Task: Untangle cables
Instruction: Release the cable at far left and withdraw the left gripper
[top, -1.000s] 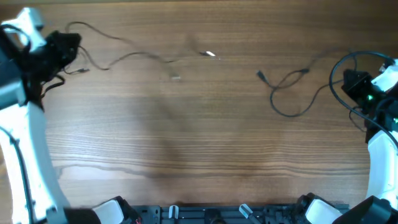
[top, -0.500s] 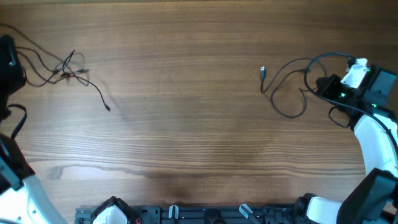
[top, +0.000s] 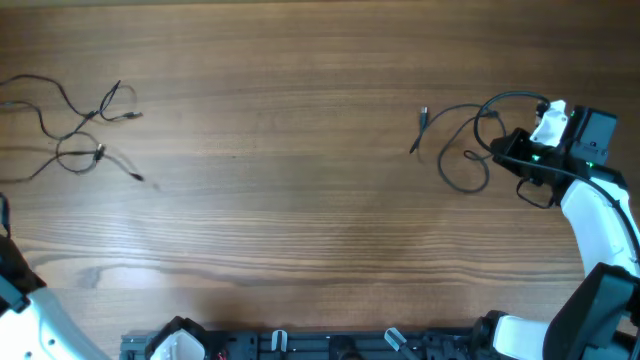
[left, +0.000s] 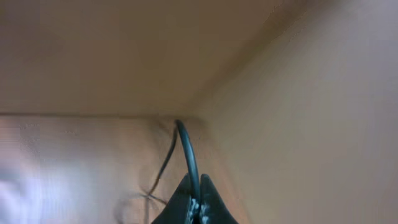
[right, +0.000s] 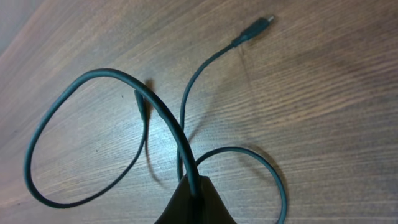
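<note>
The left gripper will next lower toward the table (top: 62, 288) at the far left and let go of the dark cable (top: 98, 151), because this cable is already well away from the one at the right.
The cables lie in two groups on the wooden table (top: 300, 220). A thin dark tangle (top: 98, 151) sprawls at the far left and runs off the left edge. In the left wrist view my left gripper (left: 194, 202) is shut on one dark cable (left: 186, 149) that rises from its tips; this gripper is outside the overhead view. At the right, a looped dark cable (top: 462, 187) with a small plug (right: 256, 28) rests on the wood. My right gripper (top: 505, 148) is shut on that cable (right: 124, 78), which arches up from the jaws (right: 194, 190).
The right arm's white link (top: 600, 220) curves along the right edge. Part of the left arm (top: 15, 290) shows at the lower left. A dark rail (top: 330, 345) with the arm bases runs along the front edge.
The left tangle has spread and shifted toward the left edge, and the left gripper has drawn out of the overhead view. The right gripper moved slightly left, drawing its cable into a tighter loop.
</note>
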